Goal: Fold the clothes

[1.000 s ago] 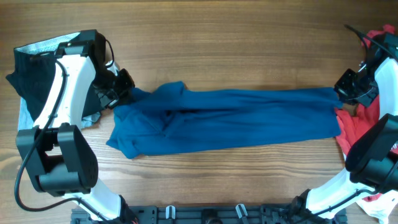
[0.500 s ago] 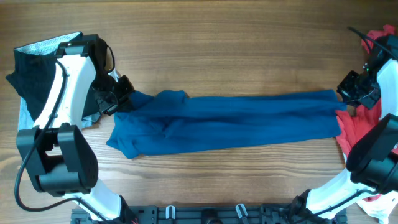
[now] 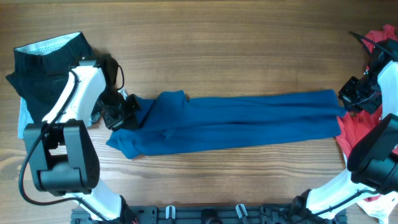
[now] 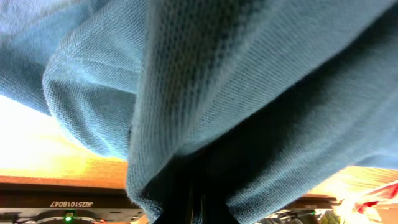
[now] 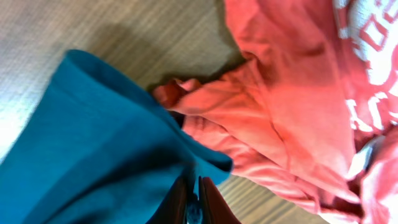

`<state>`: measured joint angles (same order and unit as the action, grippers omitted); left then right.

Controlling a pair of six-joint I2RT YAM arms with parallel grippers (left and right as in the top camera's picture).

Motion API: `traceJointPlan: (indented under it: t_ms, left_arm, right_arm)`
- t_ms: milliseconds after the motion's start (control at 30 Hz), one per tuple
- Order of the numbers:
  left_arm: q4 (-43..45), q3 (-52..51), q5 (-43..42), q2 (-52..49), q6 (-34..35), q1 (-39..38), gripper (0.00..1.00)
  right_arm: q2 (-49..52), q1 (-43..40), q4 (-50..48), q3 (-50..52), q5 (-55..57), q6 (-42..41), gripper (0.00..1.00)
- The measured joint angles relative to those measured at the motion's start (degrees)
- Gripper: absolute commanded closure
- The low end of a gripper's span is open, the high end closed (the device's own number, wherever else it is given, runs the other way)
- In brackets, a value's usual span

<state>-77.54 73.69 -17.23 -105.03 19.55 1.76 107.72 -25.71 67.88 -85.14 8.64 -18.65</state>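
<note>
I will next move the shirt's bunched end (image 3: 128, 135) in my left gripper a little toward the black garment (image 3: 37, 68) and let it go on the tabletop, since the shirt already lies stretched.
The deep-blue shirt (image 3: 236, 121) lies stretched in a long band across the middle of the table. My left gripper (image 3: 127, 106) is shut on its left end; in the left wrist view the blue cloth (image 4: 249, 93) drapes over the jaws (image 4: 194, 208) and hides most of them. My right gripper (image 3: 346, 101) is shut on the shirt's right end, and the right wrist view shows its fingers (image 5: 193, 199) pinching the blue edge (image 5: 93, 155). The red T-shirt (image 3: 364, 127) with white print lies under my right arm; it also shows in the right wrist view (image 5: 292, 93). The black garment (image 3: 37, 68) lies at the far left.
A pale grey-blue cloth (image 3: 23, 118) peeks out under the black garment at the left edge. The wooden table (image 3: 217, 50) runs behind and in front of the shirt. A black rail (image 3: 205, 214) with the arm bases runs along the front edge.
My left gripper has moved toward the front and slightly right with the shirt's left end. My right gripper has drifted a little right and forward. The shirt's band has flattened and straightened.
</note>
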Motion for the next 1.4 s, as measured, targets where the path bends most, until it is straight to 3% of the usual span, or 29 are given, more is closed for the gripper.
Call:
traceJointPlan:
  t_ms: [133, 233, 367, 433, 733, 833, 933, 1133, 1400]
  left_arm:
    - [0.0, -0.3, 2.5, 0.0, 0.3, 0.0, 0.96]
    - [0.0, -0.3, 5.4, 0.0, 1.5, 0.0, 0.95]
    - [0.2, -0.3, 7.0, 0.0, 2.6, 0.0, 0.82]
    - [0.2, -0.3, 7.4, 0.0, 2.6, 0.0, 0.81]
    - [-0.2, -0.3, 8.0, 1.4, 3.1, 0.0, 0.80]
    - [2.7, 0.5, 7.8, 4.3, 3.6, 0.0, 0.64]
    - [8.1, 1.4, 5.7, 7.8, 4.0, 0.0, 0.56]
    - [17.3, 2.1, 1.4, 8.9, 4.7, -3.3, 0.52]
    - [22.5, 2.1, 0.6, 0.7, 4.8, -8.8, 0.52]
  right_arm:
    - [0.0, 0.0, 0.5, 0.0, 1.5, -0.2, 0.90]
    - [0.0, 0.0, 1.0, 0.0, 2.4, -0.2, 0.77]
    - [0.0, 0.0, 0.9, 0.0, 3.2, -0.6, 0.76]
    - [0.0, 0.0, 0.7, 0.0, 3.0, -0.6, 0.76]
    - [0.0, 0.0, -3.3, 0.1, -13.0, 9.3, 0.75]
    - [0.0, 0.0, -3.3, 0.1, -15.8, 11.0, 0.73]
    - [0.0, 0.0, -3.3, 0.1, -17.2, 11.7, 0.71]
    - [0.0, 0.0, -3.4, 0.1, -18.0, 12.5, 0.71]
    - [0.0, 0.0, -3.4, 0.1, -18.1, 12.5, 0.71]
